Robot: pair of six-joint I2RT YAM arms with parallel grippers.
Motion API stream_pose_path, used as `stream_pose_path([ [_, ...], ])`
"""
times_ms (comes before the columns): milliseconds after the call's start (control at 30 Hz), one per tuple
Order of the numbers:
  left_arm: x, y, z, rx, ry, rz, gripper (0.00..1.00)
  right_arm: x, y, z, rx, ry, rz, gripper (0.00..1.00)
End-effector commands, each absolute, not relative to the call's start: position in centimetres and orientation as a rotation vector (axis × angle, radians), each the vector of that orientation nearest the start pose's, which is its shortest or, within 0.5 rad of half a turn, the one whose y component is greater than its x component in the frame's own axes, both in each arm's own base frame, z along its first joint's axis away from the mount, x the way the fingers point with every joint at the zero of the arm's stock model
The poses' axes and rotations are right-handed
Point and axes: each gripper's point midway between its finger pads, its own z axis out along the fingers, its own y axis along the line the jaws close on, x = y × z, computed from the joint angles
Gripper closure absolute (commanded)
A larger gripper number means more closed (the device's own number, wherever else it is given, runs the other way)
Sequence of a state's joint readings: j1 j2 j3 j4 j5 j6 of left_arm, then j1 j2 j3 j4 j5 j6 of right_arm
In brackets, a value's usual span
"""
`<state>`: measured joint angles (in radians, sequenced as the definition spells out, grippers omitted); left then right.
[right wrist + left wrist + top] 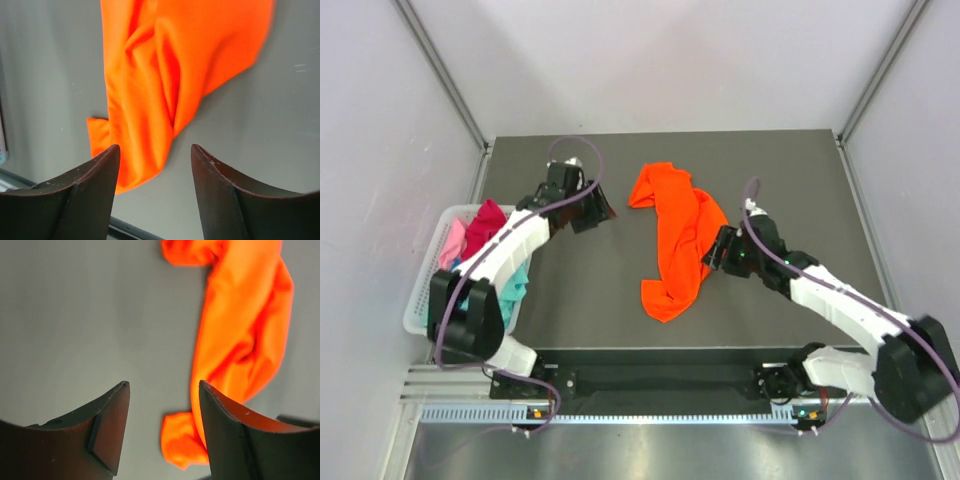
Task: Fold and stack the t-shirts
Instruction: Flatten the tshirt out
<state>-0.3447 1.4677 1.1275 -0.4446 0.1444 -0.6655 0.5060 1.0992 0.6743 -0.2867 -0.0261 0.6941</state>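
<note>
The orange t-shirt's free far corner is below my left gripper and to its right in the top view, so I go down there next and close.
A bright orange t-shirt lies crumpled in a long strip in the middle of the dark table. It also shows in the left wrist view and the right wrist view. My left gripper is open and empty, to the left of the shirt's upper part. My right gripper is open and empty, just at the shirt's right edge. Magenta, pale pink and teal t-shirts lie bunched in the basket at the left.
The white lattice basket stands at the table's left edge, under the left arm. Grey walls enclose the table on three sides. The arm bases and a rail run along the near edge.
</note>
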Motion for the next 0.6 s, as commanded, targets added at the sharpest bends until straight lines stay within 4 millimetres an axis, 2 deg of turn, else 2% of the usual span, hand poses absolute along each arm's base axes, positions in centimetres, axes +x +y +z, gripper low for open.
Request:
stream_pose_path([
  [0, 39.5, -17.7, 15.9, -0.272, 2.381, -0.609, 0.38, 27.3, 22.6, 12.9, 0.166, 2.304, 0.818, 0.42],
  [33, 40.5, -18.4, 15.0, -0.25, 2.395, -0.625, 0.39, 26.9, 23.8, 12.3, 0.141, 2.321, 0.835, 0.43],
  [67, 41.2, -19.1, 15.0, -0.24, 2.391, -0.656, 0.39, 26.7, 24.2, 11.9, 0.147, 2.332, 0.84, 0.43],
  [100, 42.4, -19.6, 14.3, -0.239, 2.393, -0.668, 0.39, 26.6, 24.3, 11.4, 0.153, 2.344, 0.825, 0.43],
  [200, 45.2, -20.5, 14.5, -0.217, 2.334, -0.687, 0.4, 25.8, 24.9, 9.9, 0.17, 2.376, 0.83, 0.43],
  [233, 46.0, -20.8, 13.3, -0.214, 2.347, -0.682, 0.41, 25.2, 24.9, 9.0, 0.166, 2.392, 0.829, 0.43],
  [267, 46.8, -21.0, 13.2, -0.194, 2.324, -0.683, 0.41, 25.1, 25.0, 8.8, 0.172, 2.393, 0.831, 0.43],
  [300, 47.8, -21.2, 12.3, -0.194, 2.331, -0.667, 0.4, 24.9, 24.8, 8.4, 0.172, 2.401, 0.821, 0.43],
  [400, 49.7, -21.6, 10.8, -0.161, 2.335, -0.646, 0.41, 24.4, 24.1, 7.0, 0.176, 2.431, 0.772, 0.41],
  [567, 51.3, -23.4, 9.5, -0.089, 2.304, -0.719, 0.41, 24.1, 23.4, 6.1, 0.166, 2.442, 0.725, 0.37],
])
